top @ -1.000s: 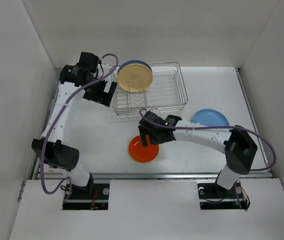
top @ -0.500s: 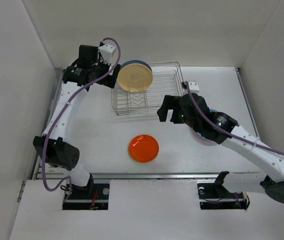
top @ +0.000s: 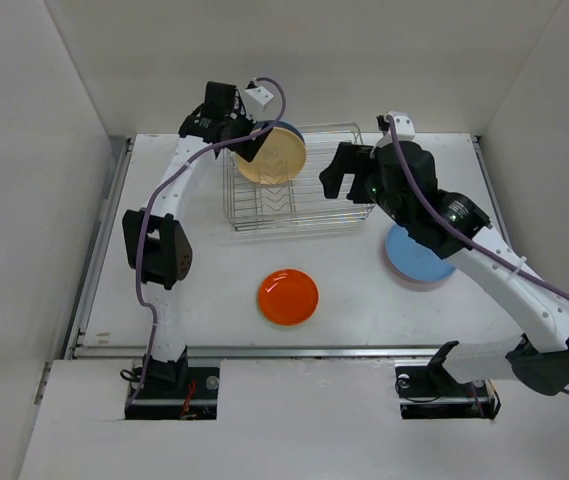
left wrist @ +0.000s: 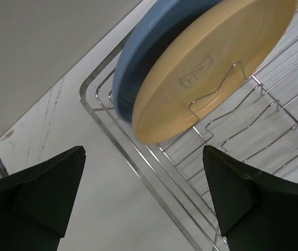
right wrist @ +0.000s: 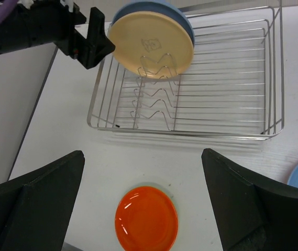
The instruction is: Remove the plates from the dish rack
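My left gripper is just short of the rims of the tan and blue plates, so next it will ease outward, straddle only the tan plate's rim and close.
The dish rack (top: 349, 215) stands at the back of the table. A tan plate (top: 271, 155) stands on edge in its left end, with a blue plate (top: 286, 127) right behind it. My left gripper (top: 251, 140) is open by the rack's back left corner. In the left wrist view its fingers (left wrist: 44, 188) straddle the rack rim (left wrist: 154, 172) just short of the tan plate (left wrist: 211, 68) and blue plate (left wrist: 154, 47), touching neither. My right gripper (top: 342, 188) hangs open and empty over the rack's right side. An orange plate (top: 288, 297) lies flat on the table.
A second blue plate (top: 419, 255) lies flat on the table right of the rack, with a pale rim showing under it. White walls close in the table on the left, back and right. The right wrist view takes in the orange plate (right wrist: 146, 218) and rack (right wrist: 232, 133).
The right gripper has lifted off the orange plate and swung back to the rack's right side. The left gripper has moved from the rack's left side up to the standing plates.
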Tool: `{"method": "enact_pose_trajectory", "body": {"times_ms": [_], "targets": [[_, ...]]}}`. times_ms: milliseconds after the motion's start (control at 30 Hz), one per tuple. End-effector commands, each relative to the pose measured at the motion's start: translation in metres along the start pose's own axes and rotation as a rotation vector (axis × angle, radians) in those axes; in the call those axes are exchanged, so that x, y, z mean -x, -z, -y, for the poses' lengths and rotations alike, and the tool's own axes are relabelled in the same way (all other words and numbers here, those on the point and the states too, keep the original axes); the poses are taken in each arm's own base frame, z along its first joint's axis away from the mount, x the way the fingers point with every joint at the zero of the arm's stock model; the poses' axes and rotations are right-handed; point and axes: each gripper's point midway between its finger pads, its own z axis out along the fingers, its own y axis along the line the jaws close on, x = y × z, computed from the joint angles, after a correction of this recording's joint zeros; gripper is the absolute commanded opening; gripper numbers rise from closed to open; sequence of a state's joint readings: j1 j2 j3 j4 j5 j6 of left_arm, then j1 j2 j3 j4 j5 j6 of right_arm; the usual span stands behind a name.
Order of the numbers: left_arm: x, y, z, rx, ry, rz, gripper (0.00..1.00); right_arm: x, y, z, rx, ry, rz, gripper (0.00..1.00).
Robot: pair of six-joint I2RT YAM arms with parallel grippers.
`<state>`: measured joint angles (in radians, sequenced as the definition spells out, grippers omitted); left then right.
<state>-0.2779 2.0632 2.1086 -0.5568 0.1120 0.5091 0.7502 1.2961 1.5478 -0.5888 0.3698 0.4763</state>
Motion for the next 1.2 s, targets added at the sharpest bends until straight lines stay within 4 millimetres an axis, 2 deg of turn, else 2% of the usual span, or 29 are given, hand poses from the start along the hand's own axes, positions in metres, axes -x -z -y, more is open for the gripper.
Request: {"method": "enact_pose_trajectory", "body": {"times_ms": [0,33,67,133,167,233,267,300,333,367,400,467,733,800,867,967,1033,1067,1167], "targets": [[0.055,0.018,-0.011,-0.008,0.0,0.21,0.92,0.037,0.015,-0.009,0.06,-0.001,0.109,1.0],[0.057,0.012,0.002,-0.077,0.017,0.233,0.9,0.036,0.016,-0.01,0.074,-0.003,0.11,1.0],[0.056,0.008,-0.007,-0.085,0.052,0.258,0.83,0.026,0.011,-0.007,0.067,0.012,0.097,1.0],[0.062,0.004,-0.01,-0.114,0.158,0.289,0.74,0.024,0.012,-0.008,0.085,0.009,0.099,1.0],[0.054,-0.008,-0.014,-0.116,0.2,0.27,0.69,0.026,0.016,-0.01,0.099,0.007,0.102,1.0],[0.052,-0.017,-0.008,-0.15,0.22,0.259,0.62,0.02,0.014,-0.01,0.102,0.012,0.088,1.0],[0.058,-0.017,-0.008,-0.161,0.217,0.269,0.59,0.017,0.014,-0.01,0.107,0.015,0.076,1.0],[0.049,-0.028,-0.006,-0.17,0.216,0.242,0.54,0.015,0.012,-0.01,0.101,0.02,0.063,1.0],[0.047,-0.028,-0.005,-0.173,0.218,0.234,0.54,0.01,0.008,-0.009,0.092,0.027,0.045,1.0],[0.043,-0.033,-0.003,-0.177,0.221,0.224,0.5,0.013,0.01,-0.01,0.094,0.026,0.048,1.0],[0.039,-0.036,-0.002,-0.179,0.211,0.215,0.5,0.007,0.005,-0.008,0.083,0.034,0.028,1.0],[0.039,-0.035,-0.001,-0.187,0.198,0.219,0.45,0.011,0.004,-0.011,0.085,0.033,0.03,1.0],[0.015,-0.05,0.009,-0.207,0.195,0.161,0.46,0.0,-0.004,-0.022,0.126,0.032,-0.017,1.0],[0.015,-0.051,0.004,-0.179,0.204,0.159,0.46,0.0,-0.004,-0.022,0.126,0.023,-0.018,1.0],[0.003,-0.063,0.004,-0.168,0.21,0.127,0.44,0.0,-0.004,-0.022,0.126,0.023,-0.018,1.0],[0.0,-0.067,0.005,-0.175,0.215,0.11,0.3,0.0,-0.001,-0.016,0.103,0.027,-0.021,1.0],[-0.009,-0.073,0.009,-0.187,0.222,0.08,0.15,0.003,0.002,-0.015,0.097,0.024,-0.008,1.0],[-0.013,-0.073,0.008,-0.178,0.225,0.064,0.03,0.002,0.003,-0.014,0.096,0.015,-0.009,1.0],[-0.006,-0.065,0.003,-0.157,0.221,0.076,0.0,0.005,0.007,-0.014,0.101,0.012,0.0,1.0]]}}
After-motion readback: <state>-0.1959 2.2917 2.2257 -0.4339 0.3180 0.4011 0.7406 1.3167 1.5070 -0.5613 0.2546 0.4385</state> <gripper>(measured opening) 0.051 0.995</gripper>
